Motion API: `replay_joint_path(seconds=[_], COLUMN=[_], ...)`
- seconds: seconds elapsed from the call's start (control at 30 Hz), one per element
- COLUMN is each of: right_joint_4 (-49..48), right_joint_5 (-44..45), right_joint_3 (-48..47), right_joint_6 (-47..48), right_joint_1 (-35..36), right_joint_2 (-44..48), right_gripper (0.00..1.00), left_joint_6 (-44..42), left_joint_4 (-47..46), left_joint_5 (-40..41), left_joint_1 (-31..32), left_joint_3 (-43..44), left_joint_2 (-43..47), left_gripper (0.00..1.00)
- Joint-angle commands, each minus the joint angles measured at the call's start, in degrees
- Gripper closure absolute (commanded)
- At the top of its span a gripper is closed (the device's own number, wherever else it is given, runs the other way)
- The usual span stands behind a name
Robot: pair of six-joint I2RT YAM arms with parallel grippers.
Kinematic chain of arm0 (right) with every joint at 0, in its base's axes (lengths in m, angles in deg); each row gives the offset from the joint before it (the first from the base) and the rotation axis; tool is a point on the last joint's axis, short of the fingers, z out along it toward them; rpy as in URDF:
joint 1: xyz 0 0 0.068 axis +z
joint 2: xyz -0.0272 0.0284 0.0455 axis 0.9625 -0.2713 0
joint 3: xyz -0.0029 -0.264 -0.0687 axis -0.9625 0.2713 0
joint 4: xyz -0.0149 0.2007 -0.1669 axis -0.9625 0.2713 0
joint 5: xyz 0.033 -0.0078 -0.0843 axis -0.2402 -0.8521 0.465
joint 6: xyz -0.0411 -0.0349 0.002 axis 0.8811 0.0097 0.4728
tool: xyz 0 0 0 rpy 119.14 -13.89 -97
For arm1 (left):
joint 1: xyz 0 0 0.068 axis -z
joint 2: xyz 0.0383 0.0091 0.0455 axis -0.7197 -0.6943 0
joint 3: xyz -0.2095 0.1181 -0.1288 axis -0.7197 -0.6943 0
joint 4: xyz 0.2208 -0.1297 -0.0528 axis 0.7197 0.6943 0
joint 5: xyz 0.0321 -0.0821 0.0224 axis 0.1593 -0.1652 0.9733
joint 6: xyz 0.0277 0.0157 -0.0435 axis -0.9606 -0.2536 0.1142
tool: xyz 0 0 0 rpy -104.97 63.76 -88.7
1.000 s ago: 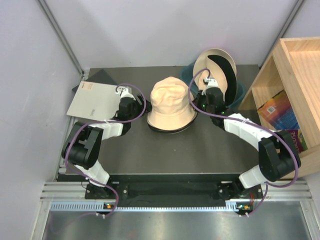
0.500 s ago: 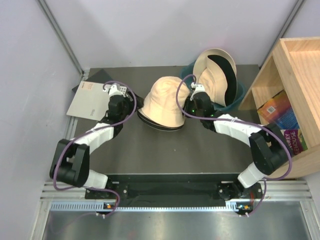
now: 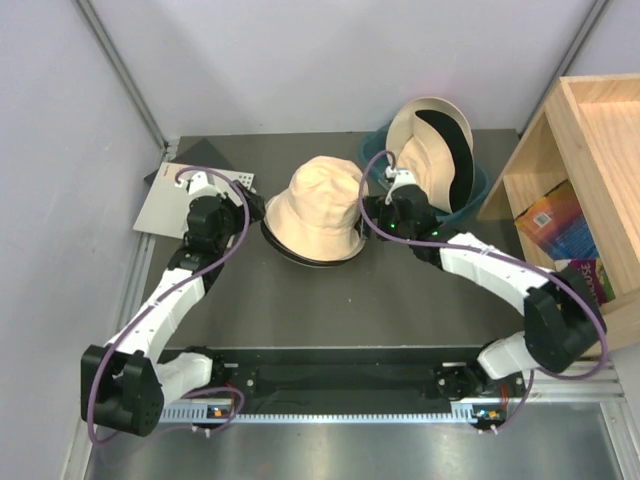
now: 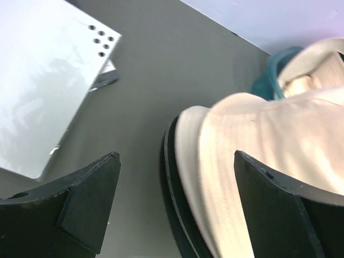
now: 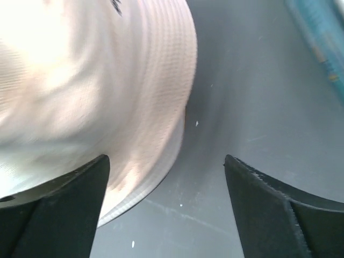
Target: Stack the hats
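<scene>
My right gripper will next move outward over the teal tub to the edge of the second beige hat, because that hat is still off the stack.
A beige hat [image 3: 315, 208] sits crown-up in the middle of the table on top of a black hat, whose brim [image 3: 298, 256] shows beneath it. My left gripper [image 3: 247, 206] stands open just left of the stack. In the left wrist view the beige hat [image 4: 258, 145] and the black brim [image 4: 171, 177] lie ahead of the left gripper [image 4: 174, 201]. My right gripper [image 3: 371, 214] is open beside the stack's right edge, and the beige brim [image 5: 134, 134] lies free in front of the right gripper [image 5: 166, 185]. A second beige hat with black lining [image 3: 432, 140] rests in the teal tub [image 3: 472, 190].
A white perforated sheet [image 3: 183, 197] lies at the table's back left, close behind the left arm. A wooden shelf unit [image 3: 590, 140] with books [image 3: 553, 215] stands at the right. The teal tub [image 5: 317, 32] is close to the right gripper's far side.
The right gripper went from shut on the beige hat's brim to open. The left arm drew back leftward with its jaws wider. The hat stack shifted slightly left and settled.
</scene>
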Motion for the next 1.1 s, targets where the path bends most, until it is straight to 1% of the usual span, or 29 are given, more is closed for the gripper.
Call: replay_joint_path(seconds=[0.0,0.13,0.2,0.37,0.43,0.5,0.57,0.63,0.7,0.73,0.83,1.07], right_joint_4=[2.92,6.44,6.8,6.53,6.71,6.62,6.53,6.88,7.58,7.76,6.36,5.13], right_joint_5=[3.11,6.09,6.62,6.18,9.16,11.01,13.91,16.63,17.26,17.44,17.61,17.0], right_joint_3=[-0.76,-2.69,-3.57,-6.54,-8.13,-10.42,-12.87,-14.63,-17.53,-18.85,-19.74,-23.78], right_joint_6=[1.97,4.51,5.14,6.63,7.59,8.12,8.65,8.74,8.48,8.22,7.69,7.25], right_joint_1=[-1.61,-3.45,-5.56,-12.49,-13.38,-14.7,-15.93,-16.98,-19.09,-19.88,-22.17,-25.25], right_joint_2=[8.93,12.2,12.82,10.89,8.0,4.15,1.15,-4.04,-9.03,-10.28,-13.54,-20.31], right_gripper=[0.1,0.07,0.06,0.06,0.06,0.06,0.06,0.06,0.07,0.07,0.07,0.07], left_joint_6=[-1.16,-0.64,1.02,1.82,1.91,1.3,0.51,-1.69,-3.79,-4.41,-5.91,-7.06], left_joint_4=[-1.73,-1.9,-2.34,-3.23,-2.18,-0.68,0.29,2.4,4.85,7.47,11.09,11.63], left_joint_5=[-5.75,-6.11,-8.56,-9.45,-8.92,-6.9,-2.44,-0.75,0.22,0.39,1.89,2.95], left_joint_1=[0.73,2.67,2.84,4.69,4.87,4.87,4.87,4.87,4.78,4.78,4.78,4.69], left_joint_3=[2.27,1.75,0.52,-2.3,-3.0,-3.53,-3.71,-2.74,-1.51,-0.2,1.56,2.09], left_joint_2=[1.59,-1.04,-3.32,-6.4,-6.24,-4.04,-0.89,0.7,2.2,2.47,3.35,3.88], left_gripper=[0.09,0.09,0.09,0.1,0.1,0.1,0.09,0.08,0.07,0.06,0.04,0.02])
